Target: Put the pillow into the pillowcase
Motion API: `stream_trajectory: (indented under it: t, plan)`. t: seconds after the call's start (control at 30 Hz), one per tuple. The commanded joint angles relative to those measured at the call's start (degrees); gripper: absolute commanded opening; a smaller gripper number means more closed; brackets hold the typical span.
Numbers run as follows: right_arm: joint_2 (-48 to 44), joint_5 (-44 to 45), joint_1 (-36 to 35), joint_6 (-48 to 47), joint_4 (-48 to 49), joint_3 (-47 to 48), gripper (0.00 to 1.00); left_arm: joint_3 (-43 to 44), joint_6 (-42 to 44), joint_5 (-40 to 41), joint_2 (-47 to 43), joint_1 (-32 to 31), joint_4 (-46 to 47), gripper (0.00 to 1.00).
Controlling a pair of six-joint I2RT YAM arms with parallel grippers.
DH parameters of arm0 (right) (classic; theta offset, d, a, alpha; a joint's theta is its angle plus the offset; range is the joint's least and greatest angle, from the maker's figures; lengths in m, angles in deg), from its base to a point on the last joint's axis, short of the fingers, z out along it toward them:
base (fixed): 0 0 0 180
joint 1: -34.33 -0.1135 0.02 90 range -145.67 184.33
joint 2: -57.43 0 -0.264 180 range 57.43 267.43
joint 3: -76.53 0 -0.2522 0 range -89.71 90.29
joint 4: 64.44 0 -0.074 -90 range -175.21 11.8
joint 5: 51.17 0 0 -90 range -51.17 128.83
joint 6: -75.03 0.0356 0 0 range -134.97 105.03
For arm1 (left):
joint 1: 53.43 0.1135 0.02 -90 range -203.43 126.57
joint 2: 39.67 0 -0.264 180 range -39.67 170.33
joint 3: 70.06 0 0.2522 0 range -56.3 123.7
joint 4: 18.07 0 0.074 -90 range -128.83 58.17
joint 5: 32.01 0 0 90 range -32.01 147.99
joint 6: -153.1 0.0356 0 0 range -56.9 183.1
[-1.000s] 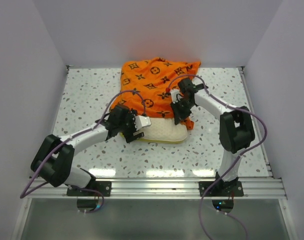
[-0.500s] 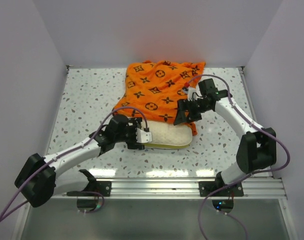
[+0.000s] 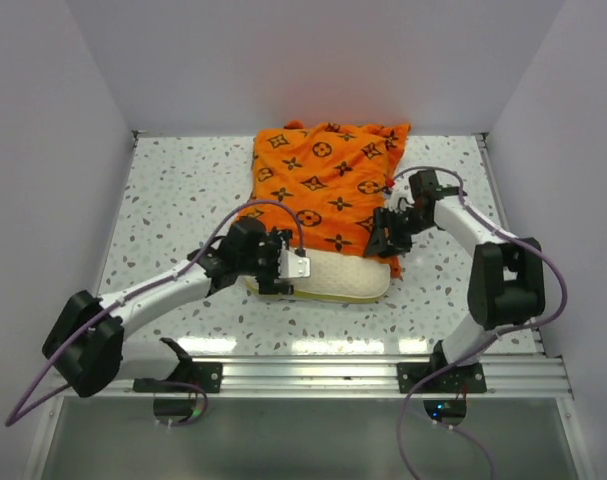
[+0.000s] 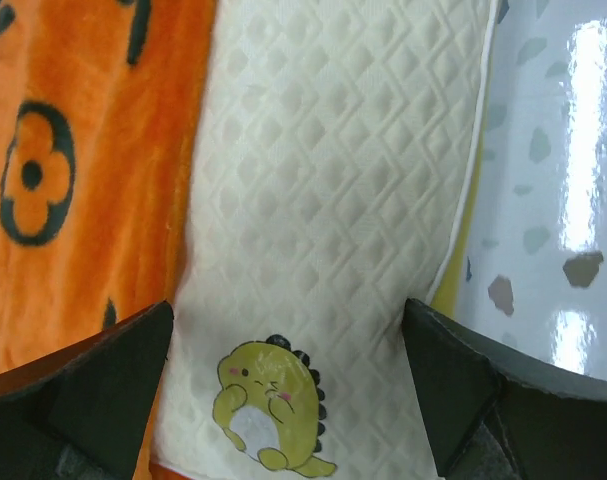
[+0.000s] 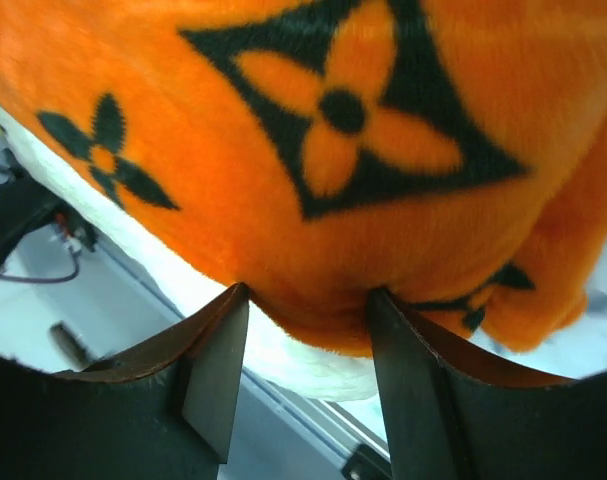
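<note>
I will next move my left gripper down and right in the top view, toward my right gripper, onto the pillow's edge outside the pillowcase point(image 3: 323, 185).
The orange pillowcase point(image 3: 323, 185) with dark motifs lies spread at the back middle of the table. The cream pillow point(image 3: 345, 277) pokes out from under its near edge, its yellow band along the front. My left gripper point(image 3: 300, 270) is open at the pillow's left end. In the left wrist view its fingers point(image 4: 93, 390) straddle the quilted pillow point(image 4: 323, 200) with its dinosaur print, the pillowcase point(image 4: 73, 180) beside it. My right gripper point(image 3: 388, 238) sits at the case's near right corner. Its fingers point(image 5: 218, 370) press both sides of a fold of pillowcase point(image 5: 333, 150), the pillow point(image 5: 283, 350) beneath.
The speckled white table point(image 3: 173, 190) is boxed in by pale walls on the left, back and right. An aluminium rail point(image 3: 313, 372) runs along the near edge, where both arm bases are bolted. Purple cables loop over each arm.
My right gripper let go, swung right and down to the case's near right corner, and narrowed on a fold. The left arm shifted slightly to the front, its gripper open at the pillow. The pillowcase now lies flatter.
</note>
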Motion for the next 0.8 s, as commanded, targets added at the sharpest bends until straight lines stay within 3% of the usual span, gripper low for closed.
stream_trajectory:
  t: [0.0,0.07,0.1,0.17,0.3,0.33,0.37,0.53,0.63,0.73,0.77]
  plan:
    - [5.14,-8.62,-6.93,4.36,4.08,0.53,0.54,2.26,3.77,-5.60,-8.32,2.89,-8.93,1.00]
    - [5.14,-10.65,-12.03,8.06,10.93,0.89,0.54,2.25,2.63,-4.22,-9.65,-0.61,-7.61,1.00]
    - [5.14,-11.44,-13.00,11.47,13.21,1.50,0.55,3.04,2.45,-1.16,-8.44,-4.54,-8.31,1.00]
    - [4.97,-13.81,-13.27,14.22,17.19,2.46,0.56,2.70,0.01,0.18,-6.15,-6.51,-6.40,1.00]
    - [1.47,-13.03,-11.61,12.90,13.15,4.24,0.64,3.30,-1.94,4.82,-0.88,-10.63,0.97,1.00]
    - [0.41,-13.03,-10.47,13.17,12.89,3.36,0.74,3.75,-2.73,5.72,0.18,-11.34,2.31,1.00]
    - [-1.08,-13.12,-9.85,13.44,12.71,2.48,0.76,4.53,-3.61,6.77,2.97,-12.13,2.75,1.00]
    - [-7.42,-2.32,-3.53,12.91,7.36,-3.76,0.86,7.35,-10.90,13.98,10.37,-15.83,2.32,1.00]
    - [-6.38,3.13,-2.81,8.96,5.67,-6.40,0.88,7.18,-14.16,17.67,15.47,-15.66,2.40,0.98]
    - [-3.57,4.02,-2.81,6.24,6.46,-6.93,0.90,7.44,-15.91,15.85,17.33,-12.50,3.81,0.57]
    - [-1.56,4.28,-2.73,5.19,7.25,-7.02,0.91,8.05,-16.88,14.53,17.68,-10.93,3.90,0.29]
